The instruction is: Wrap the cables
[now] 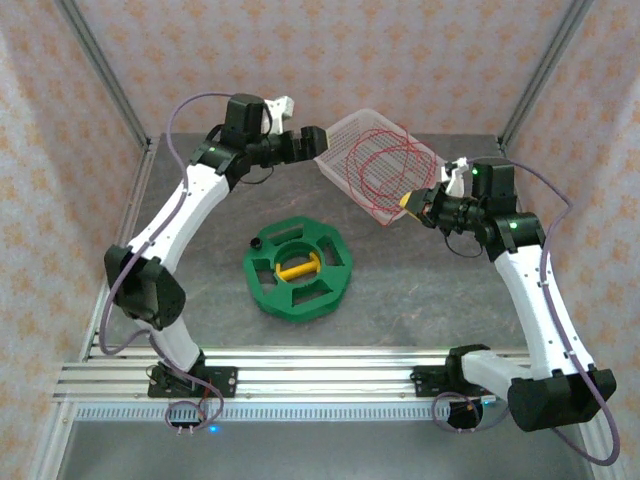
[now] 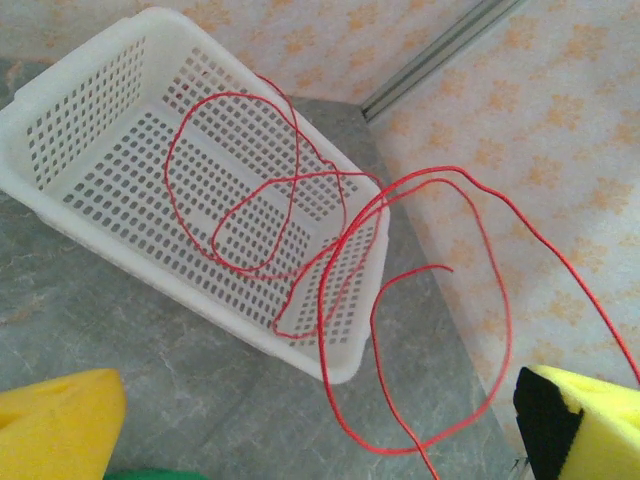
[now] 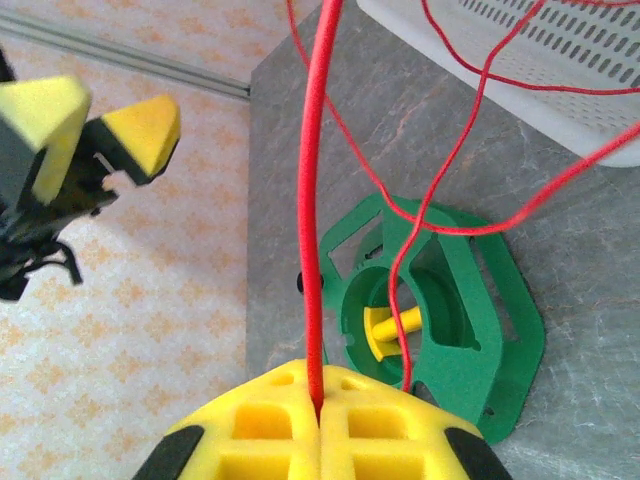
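My open left gripper should next move back, nearer my base, and down onto the green spool's rim beside the black knob; the spool is below it.
The cables (image 1: pixel 372 160) are one thin red wire, lying in loose loops over a white perforated basket (image 1: pixel 345 135) at the back of the table. My right gripper (image 1: pixel 415 207) is shut on a strand of the wire (image 3: pixel 310 250), which rises straight up from between its yellow pads (image 3: pixel 320 420). My left gripper (image 1: pixel 310 140) stands open at the basket's left end, its yellow fingers (image 2: pixel 50 420) wide apart. Red loops (image 2: pixel 324 304) hang over the basket rim (image 2: pixel 350 350) between the fingers, touching neither.
A green spool (image 1: pixel 330 290) with a yellow core (image 1: pixel 297 268) lies flat mid-table, below the held wire (image 3: pixel 510 350). Patterned walls and metal frame posts close in the back and sides. An aluminium rail (image 1: pixel 320 365) runs along the near edge.
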Tool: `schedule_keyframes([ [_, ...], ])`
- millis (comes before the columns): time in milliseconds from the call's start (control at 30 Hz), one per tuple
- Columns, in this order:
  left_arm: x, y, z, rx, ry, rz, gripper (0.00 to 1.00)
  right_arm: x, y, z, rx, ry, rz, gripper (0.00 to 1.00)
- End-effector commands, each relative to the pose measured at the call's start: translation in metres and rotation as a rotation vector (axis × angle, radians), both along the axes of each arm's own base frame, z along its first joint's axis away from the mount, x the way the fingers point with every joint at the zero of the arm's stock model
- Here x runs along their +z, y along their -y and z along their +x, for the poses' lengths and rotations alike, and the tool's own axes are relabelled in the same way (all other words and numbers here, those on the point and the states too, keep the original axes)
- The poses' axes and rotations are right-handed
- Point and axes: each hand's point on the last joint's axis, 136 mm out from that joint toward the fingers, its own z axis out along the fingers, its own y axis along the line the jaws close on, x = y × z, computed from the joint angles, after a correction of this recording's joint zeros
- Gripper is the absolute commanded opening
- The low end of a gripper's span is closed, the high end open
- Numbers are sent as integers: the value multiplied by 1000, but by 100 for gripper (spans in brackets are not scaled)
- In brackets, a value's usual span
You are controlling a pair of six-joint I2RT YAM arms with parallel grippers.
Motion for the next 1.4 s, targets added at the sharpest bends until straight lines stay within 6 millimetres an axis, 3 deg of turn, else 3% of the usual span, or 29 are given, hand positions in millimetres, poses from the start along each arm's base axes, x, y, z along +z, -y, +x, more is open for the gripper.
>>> schedule_keyframes([
  [0,-18,-10,-23,23,-73,32,99,11,2,10,-24,28,12,0],
  [133,-49,-57,-54,209,-141,111,99,12,3,9,-25,29,2,0],
  [267,-87,-106,-104,411,-208,166,99,14,1,10,-12,38,13,0],
  [433,-124,-141,-151,534,-257,191,99,12,-1,9,-1,39,16,0],
  [533,-145,-146,-165,550,-295,123,99,13,-1,9,4,42,17,0],
  [600,-160,-138,-169,528,-328,33,99,14,-1,9,4,44,14,0],
  [700,-185,-126,-166,495,-382,-89,98,17,-1,9,5,48,18,0],
  [900,-216,-119,-157,472,-434,-237,87,26,-2,6,10,68,23,0],
  [1033,-235,-118,-159,462,-477,-247,77,27,-2,5,10,66,27,0],
  [1100,-236,-117,-159,457,-467,-255,67,27,-2,5,8,65,26,0],
  [1233,-228,-115,-158,440,-433,-278,39,27,-2,4,10,65,29,0],
  [1367,-214,-114,-156,416,-403,-262,0,29,-2,4,7,67,31,0],
])
